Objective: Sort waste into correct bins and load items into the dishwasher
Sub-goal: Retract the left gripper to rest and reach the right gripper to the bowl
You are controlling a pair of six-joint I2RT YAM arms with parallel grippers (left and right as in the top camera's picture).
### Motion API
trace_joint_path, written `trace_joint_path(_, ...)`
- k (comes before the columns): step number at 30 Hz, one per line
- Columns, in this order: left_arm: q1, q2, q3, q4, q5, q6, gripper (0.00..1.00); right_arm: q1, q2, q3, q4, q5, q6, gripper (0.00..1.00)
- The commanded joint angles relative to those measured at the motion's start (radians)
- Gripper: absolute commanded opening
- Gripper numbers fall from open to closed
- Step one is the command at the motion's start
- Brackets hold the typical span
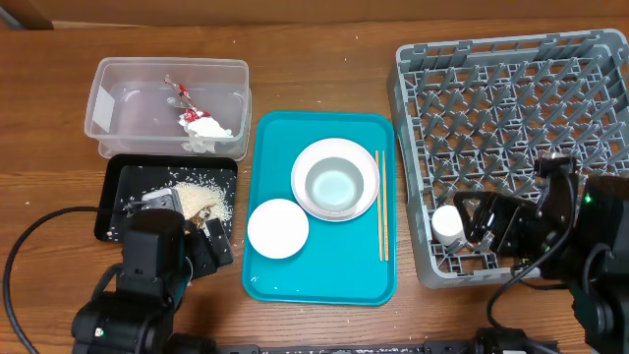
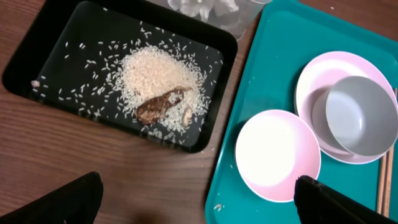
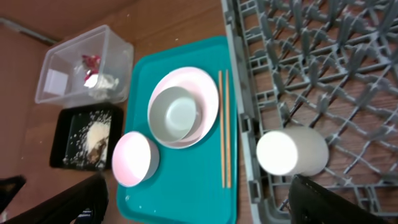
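My right gripper leaves the cup, crosses the chopsticks and goes down onto the bowl's rim next. The bowl sits in the plate point(image 1: 307, 162); the cup lies racked.
The clear tub point(image 1: 110, 110) at the back left holds the red wrapper point(image 1: 180, 93) and the white napkin point(image 1: 207, 128). The black tray point(image 1: 115, 187) in front of it holds rice point(image 2: 155, 74) and brown scraps point(image 2: 158, 106). On the teal tray point(image 1: 319, 265) sit a plate point(image 1: 307, 162) with a bowl point(image 1: 332, 185) in it, a small pink bowl point(image 1: 277, 228) and two chopsticks point(image 1: 380, 205). A white cup point(image 1: 447, 224) lies in the grey dish rack point(image 1: 511, 108) at its front left corner. My left gripper point(image 2: 199, 205) is open and empty above the table, between the black tray and the small bowl. My right gripper point(image 3: 199, 205) is open and empty beside the cup point(image 3: 292, 152).
The teal tray lies between the black tray and the dish rack point(image 3: 323, 62). The left arm's cable point(image 1: 29, 251) loops over the table at the front left. Bare wooden table shows along the front edge.
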Motion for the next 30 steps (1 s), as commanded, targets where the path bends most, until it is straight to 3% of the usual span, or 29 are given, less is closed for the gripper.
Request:
trace_joint_path(1, -0.006, -0.008, -0.007, 0.028, -0.032, -0.024, 1.0, 0.013, 0.016, 0.013, -0.014, -0.085, -0.049, 0.94)
trace_joint_path(11, -0.006, -0.008, -0.007, 0.032, -0.031, -0.024, 1.0, 0.092, 0.063, 0.013, 0.01, -0.086, -0.074, 0.95)
trace_joint_path(17, -0.006, -0.008, -0.007, 0.032, -0.031, -0.024, 1.0, 0.24, 0.153, 0.013, 0.016, -0.084, -0.057, 0.91)
trace_joint_path(25, -0.006, -0.008, -0.007, 0.032, -0.031, -0.024, 1.0, 0.509, 0.457, 0.013, 0.152, 0.184, 0.101, 0.88)
trace_joint_path(27, -0.006, -0.008, -0.007, 0.032, -0.031, -0.024, 1.0, 0.537, 0.552, 0.013, 0.194, 0.22, 0.154, 0.81)
trace_joint_path(30, -0.006, -0.008, -0.007, 0.032, -0.031, -0.024, 1.0, 0.537, 0.679, 0.013, 0.24, 0.29, 0.21, 0.8)
